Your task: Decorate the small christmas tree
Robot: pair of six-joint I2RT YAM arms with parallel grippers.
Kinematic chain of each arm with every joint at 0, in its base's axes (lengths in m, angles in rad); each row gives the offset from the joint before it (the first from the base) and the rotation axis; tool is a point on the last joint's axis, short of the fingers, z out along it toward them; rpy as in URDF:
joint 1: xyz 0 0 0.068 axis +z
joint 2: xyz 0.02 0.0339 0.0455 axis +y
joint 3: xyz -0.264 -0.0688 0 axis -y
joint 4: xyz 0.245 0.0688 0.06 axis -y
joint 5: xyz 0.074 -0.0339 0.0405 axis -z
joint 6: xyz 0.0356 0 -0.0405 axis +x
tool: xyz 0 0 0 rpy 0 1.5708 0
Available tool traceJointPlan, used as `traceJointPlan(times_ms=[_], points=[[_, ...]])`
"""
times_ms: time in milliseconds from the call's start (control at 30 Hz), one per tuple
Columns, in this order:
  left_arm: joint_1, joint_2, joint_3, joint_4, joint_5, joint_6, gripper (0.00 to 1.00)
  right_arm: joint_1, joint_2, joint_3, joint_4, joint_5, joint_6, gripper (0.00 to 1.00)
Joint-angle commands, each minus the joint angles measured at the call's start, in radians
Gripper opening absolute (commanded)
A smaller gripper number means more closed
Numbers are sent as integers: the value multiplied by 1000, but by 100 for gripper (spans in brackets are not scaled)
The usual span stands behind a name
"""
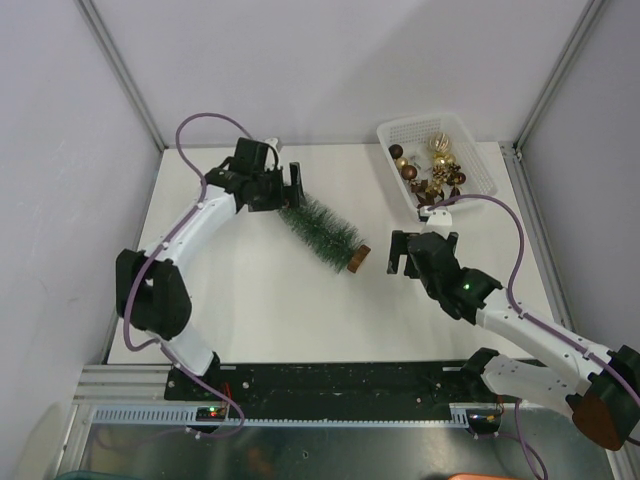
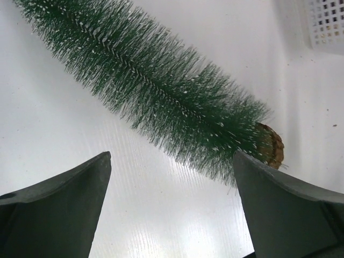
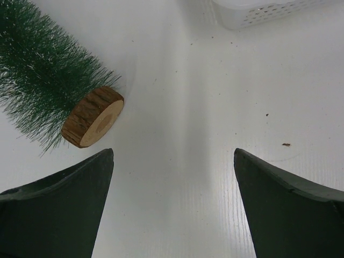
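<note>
The tree's near-side bristles are below my left gripper and that tree edge faces its finger gap, so it should lower its open fingers onto them next and close.
The small christmas tree (image 1: 322, 232) lies on its side on the white table, its tip toward the back left and its round wooden base (image 1: 360, 257) toward the right. My left gripper (image 1: 288, 188) is at the tip end, open and empty. In the left wrist view the tree (image 2: 161, 91) lies just beyond the fingertips, and my left gripper (image 2: 172, 156) holds nothing. My right gripper (image 1: 400, 255) stands open just right of the base. In the right wrist view the tree (image 3: 43, 80) and its base (image 3: 92, 117) lie up and to the left of my right gripper (image 3: 173, 153).
A white plastic basket (image 1: 478, 150) holding brown and gold baubles (image 1: 432, 165) stands at the back right. Its corner shows in the left wrist view (image 2: 328, 24), and its wall (image 3: 263, 13) in the right wrist view. Grey walls enclose the table.
</note>
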Motion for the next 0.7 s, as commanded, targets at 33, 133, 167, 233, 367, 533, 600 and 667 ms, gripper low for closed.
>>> traceJointPlan(times_ms=[33,133,167,233,367,533,600,667], points=[[10,100,31,-17,-54,-54,100,-1,5,2,47,1,-10,98],[11,174,69,-18,-44,-65,96,-1,5,2,50,-1,-12,98],[11,195,79,-18,-39,-67,92,-2,5,2,49,-1,-13,98],[11,231,102,-18,-33,-73,85,-3,5,2,48,-1,-13,98],[11,283,146,-16,-46,-79,69,-3,6,1,44,-1,-11,98],[11,313,183,-14,-66,-88,42,-4,7,0,38,-1,-5,98],[11,314,192,-7,-57,-83,25,-4,7,1,37,-2,-3,98],[11,313,198,8,-44,-76,12,-3,7,0,37,-3,0,98]])
